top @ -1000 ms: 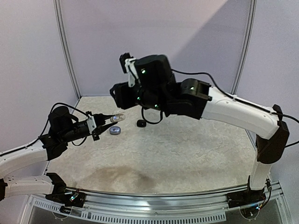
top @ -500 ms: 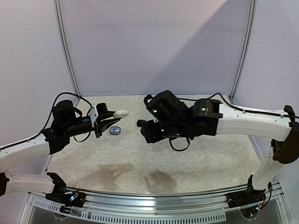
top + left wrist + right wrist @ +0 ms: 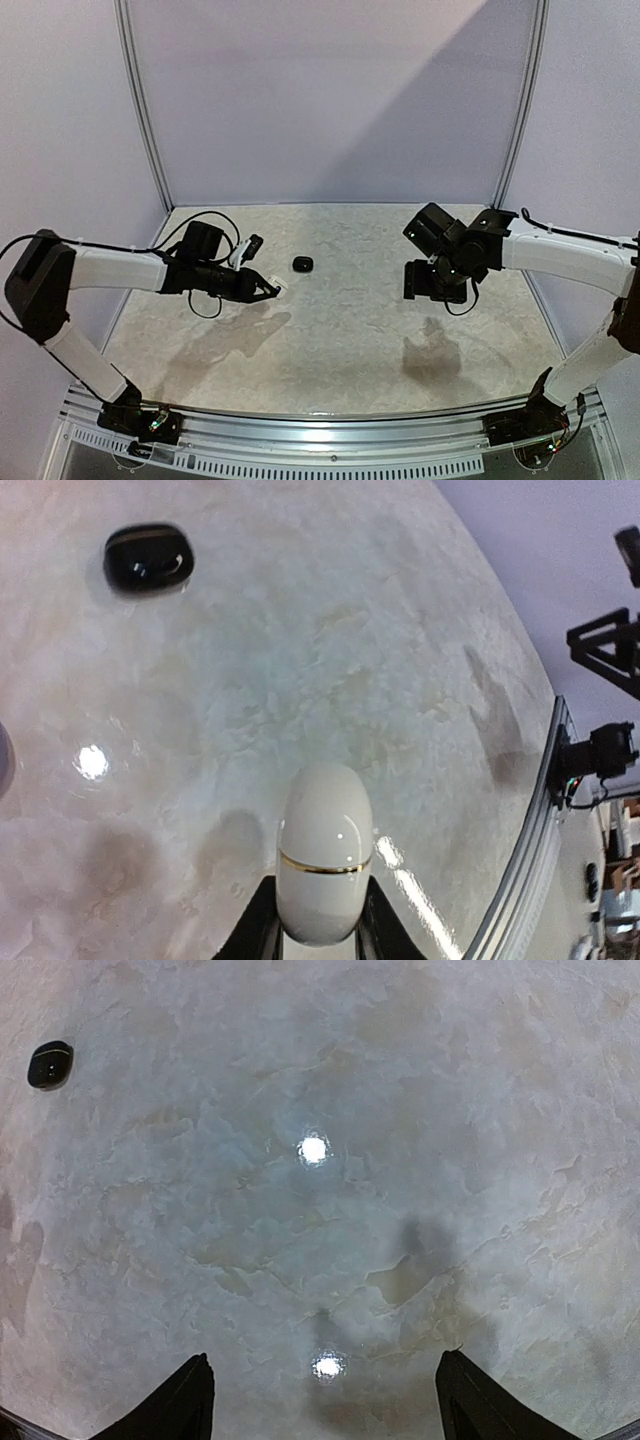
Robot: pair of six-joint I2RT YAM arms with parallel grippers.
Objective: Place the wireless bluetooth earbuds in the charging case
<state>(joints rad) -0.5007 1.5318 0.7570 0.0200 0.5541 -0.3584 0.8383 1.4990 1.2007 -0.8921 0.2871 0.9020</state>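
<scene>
Next, my left gripper goes down to the bare tabletop short of the black charging case [image 3: 303, 264] and releases the white case, since it still hangs in the air.
A white oval charging case [image 3: 323, 842] with a gold band is closed, and my left gripper [image 3: 320, 912] is shut on its lower half. In the top view this gripper [image 3: 270, 290] holds the case [image 3: 281, 290] low over the table, left of centre. A closed black charging case [image 3: 303, 264] lies on the table just beyond it, and shows again in the left wrist view [image 3: 148, 558] and the right wrist view [image 3: 50, 1064]. My right gripper [image 3: 433, 281] hangs over the table's right side, open and holding nothing [image 3: 325, 1400]. No earbuds are in view.
A purplish rounded thing [image 3: 3, 762] peeks in at the left wrist view's left edge. The metal rail [image 3: 330, 428] runs along the near table edge. The marbled tabletop [image 3: 350, 340] carries the arms' shadows.
My left arm has swung down and toward the table's middle with the white case in it. My right arm has pulled back to the right and lowered, and its jaws have spread wider.
</scene>
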